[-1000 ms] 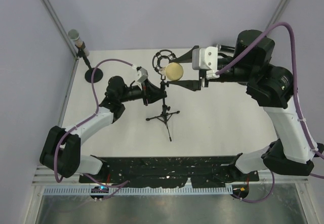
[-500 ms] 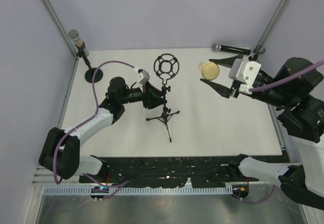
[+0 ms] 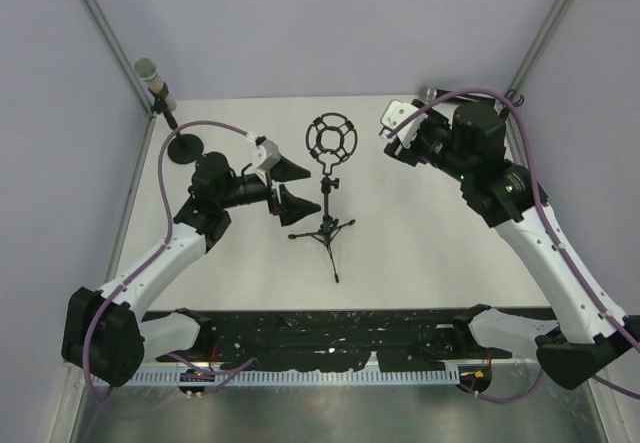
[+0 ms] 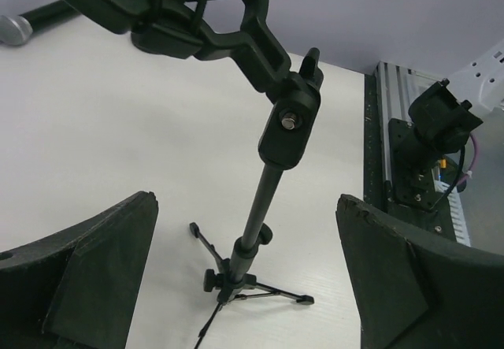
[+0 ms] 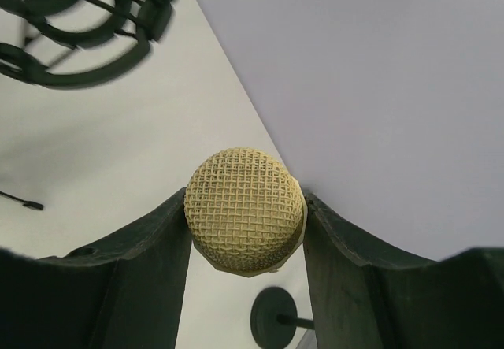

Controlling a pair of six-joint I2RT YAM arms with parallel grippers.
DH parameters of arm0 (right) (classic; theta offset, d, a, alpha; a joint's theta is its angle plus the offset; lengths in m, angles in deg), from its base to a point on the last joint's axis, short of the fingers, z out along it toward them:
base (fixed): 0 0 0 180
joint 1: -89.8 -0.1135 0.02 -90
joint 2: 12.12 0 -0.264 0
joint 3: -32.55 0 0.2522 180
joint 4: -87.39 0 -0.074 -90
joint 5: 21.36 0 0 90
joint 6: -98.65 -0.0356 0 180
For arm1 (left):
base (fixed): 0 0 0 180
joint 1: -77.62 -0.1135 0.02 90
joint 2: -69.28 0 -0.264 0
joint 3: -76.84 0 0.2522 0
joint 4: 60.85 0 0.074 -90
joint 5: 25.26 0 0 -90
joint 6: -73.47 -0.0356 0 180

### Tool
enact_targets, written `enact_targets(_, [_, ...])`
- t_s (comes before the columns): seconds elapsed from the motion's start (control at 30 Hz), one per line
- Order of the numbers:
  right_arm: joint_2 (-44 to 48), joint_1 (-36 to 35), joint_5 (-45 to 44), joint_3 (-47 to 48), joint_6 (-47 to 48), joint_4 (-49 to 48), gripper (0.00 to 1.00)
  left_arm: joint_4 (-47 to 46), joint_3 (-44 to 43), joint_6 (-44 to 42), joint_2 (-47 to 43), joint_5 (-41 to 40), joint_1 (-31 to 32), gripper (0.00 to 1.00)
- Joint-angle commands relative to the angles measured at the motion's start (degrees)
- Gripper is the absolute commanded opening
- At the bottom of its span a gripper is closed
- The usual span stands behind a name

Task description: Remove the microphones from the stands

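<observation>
The gold microphone [image 5: 244, 215] is clear of the empty shock mount, so my right gripper will next move down and outward to the tabletop beside the black handheld microphone and let go of it.
The gold mesh microphone [image 5: 244, 215] sits between the fingers of my right gripper [image 5: 246, 198], which is shut on it. In the top view that gripper [image 3: 400, 135] hovers right of the stand, and the wrist hides the microphone. The black stand [image 3: 324, 193] rests on its tripod at mid-table, with its ring-shaped shock mount [image 3: 330, 138] empty. My left gripper [image 3: 312, 191] is open just left of the pole. In the left wrist view the pole [image 4: 268, 199] rises between the spread fingers [image 4: 87, 278], untouched.
A second microphone [image 3: 150, 78] stands on a round-base stand [image 3: 187, 146] at the back left corner. A black handheld microphone [image 4: 24, 24] lies at the back of the table. The arms' base rail [image 3: 330, 328] runs along the near edge.
My left gripper has opened and let go of the stand's pole, backing off to the left. My right gripper has carried the gold microphone out of the shock mount and off to the right.
</observation>
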Motion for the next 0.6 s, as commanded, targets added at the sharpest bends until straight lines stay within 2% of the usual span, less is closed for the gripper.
enact_targets(0.0, [-4.0,6.7,-0.4,-1.2,-0.1,-12.2,0.17,6.8,-3.6,-5.7,-3.4,2.8,-3.6,1.00])
enact_targets(0.17, [-14.1,14.1,-0.6,-0.7,1.1,-16.9,0.16,18.5,-6.1,-14.4,-6.5,4.5,-6.5,1.00])
enact_targets(0.27, [-19.6,15.0,-2.5,0.5,3.3,-18.1,0.17,26.0,-6.9,-19.3,-7.9,2.8,-7.3,1.00])
enact_targets(0.47, [-35.1,15.1,-7.8,7.3,7.4,-21.1,0.16,27.5,-3.5,-20.9,-11.4,-0.7,-10.0,1.00])
enact_targets(0.57, [-41.1,15.2,-13.2,11.5,10.1,-22.9,0.16,29.0,-2.7,-21.8,-13.1,-1.0,-11.5,1.00])
